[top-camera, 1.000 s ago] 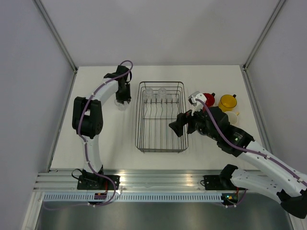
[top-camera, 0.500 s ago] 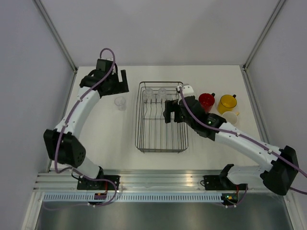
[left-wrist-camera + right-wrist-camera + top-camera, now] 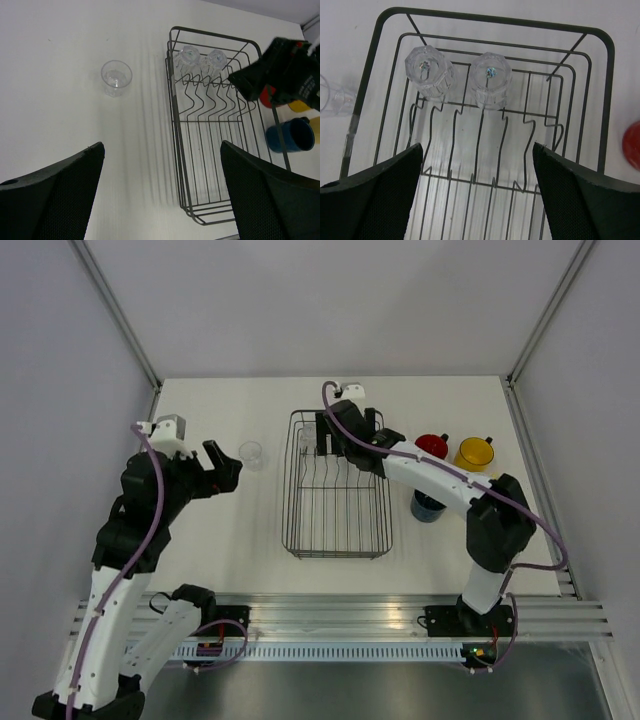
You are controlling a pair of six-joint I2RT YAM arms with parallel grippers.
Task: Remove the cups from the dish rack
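My right gripper will next go down and outward around the tumbler nearer the red mug [image 3: 491, 81], as the rack still holds that tumbler below and outward of my fingers.
The dark wire dish rack [image 3: 335, 530] sits mid-table and holds two clear tumblers upside down at its far end [image 3: 429, 71] [image 3: 491, 79]. My right gripper [image 3: 347, 435] [image 3: 476, 146] hovers open just above them, nothing between its fingers. A third tumbler [image 3: 252, 453] [image 3: 116, 77] stands upright on the table left of the rack. My left gripper [image 3: 222, 468] [image 3: 161, 150] is open and empty, raised near-left of that tumbler. Right of the rack stand a red mug [image 3: 432, 447], a yellow mug [image 3: 474, 453] and a dark blue mug [image 3: 428, 506].
The right arm's forearm [image 3: 440, 480] crosses above the table between the rack and the mugs. White walls and metal posts enclose the table on three sides. The rack's near half [image 3: 210, 165] holds only bare tines.
The left gripper opened, left the tumbler on the table and drew back toward the near left. The right gripper swung from the rack's right side to its far end, uncovering the blue mug.
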